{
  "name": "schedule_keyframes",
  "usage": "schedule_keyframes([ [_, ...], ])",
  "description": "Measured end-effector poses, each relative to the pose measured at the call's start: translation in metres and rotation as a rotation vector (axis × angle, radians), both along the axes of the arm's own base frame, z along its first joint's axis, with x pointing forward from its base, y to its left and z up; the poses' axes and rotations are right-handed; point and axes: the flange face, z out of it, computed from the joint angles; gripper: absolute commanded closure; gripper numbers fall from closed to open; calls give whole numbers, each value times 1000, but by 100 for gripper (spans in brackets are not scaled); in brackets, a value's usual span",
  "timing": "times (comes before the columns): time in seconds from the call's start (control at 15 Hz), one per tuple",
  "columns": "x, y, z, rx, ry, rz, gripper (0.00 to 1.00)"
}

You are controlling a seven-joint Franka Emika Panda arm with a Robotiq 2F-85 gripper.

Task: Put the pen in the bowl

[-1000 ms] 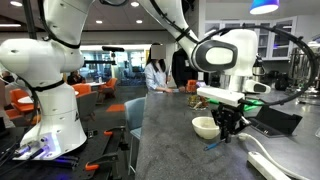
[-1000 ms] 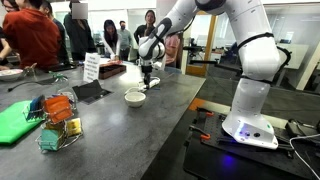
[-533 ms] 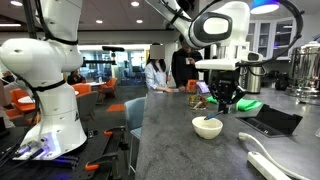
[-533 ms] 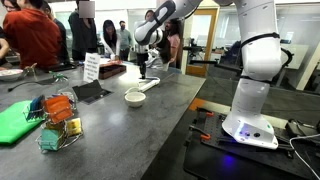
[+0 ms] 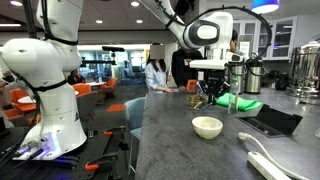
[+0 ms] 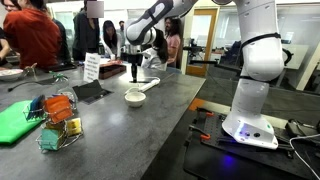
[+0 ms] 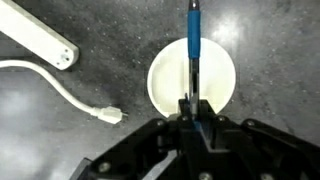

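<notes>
The blue pen needs to go into the cream-white bowl through its opening (image 5: 207,124) (image 7: 191,78), so my gripper will move down first.
My gripper (image 7: 191,108) is shut on the bright blue pen (image 7: 192,45) and holds it in the air. In the wrist view the pen hangs straight over the cream-white bowl (image 7: 165,85), which stands on the dark grey counter. In both exterior views the gripper (image 5: 211,97) (image 6: 135,73) hangs well above the bowl (image 5: 207,126) (image 6: 134,97). The pen shows only as a thin dark sliver below the fingers in those views.
A long white power strip (image 7: 35,37) with a cord and plug (image 7: 108,116) lies beside the bowl; it also shows in an exterior view (image 5: 272,163). A black tablet (image 5: 270,121), steel urns (image 5: 303,72) and a wire basket (image 6: 55,122) stand on the counter (image 6: 110,125). People stand behind.
My gripper has risen from counter level beside the bowl, carrying the pen up, and has shifted over the bowl.
</notes>
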Motion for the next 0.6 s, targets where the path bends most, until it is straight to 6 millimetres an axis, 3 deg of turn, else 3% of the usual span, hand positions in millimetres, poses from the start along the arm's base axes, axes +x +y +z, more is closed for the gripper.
schedule_keyframes([
  [0.27,-1,29,-11,60,-34,83,96],
  [0.6,2,32,-26,129,-105,139,96],
])
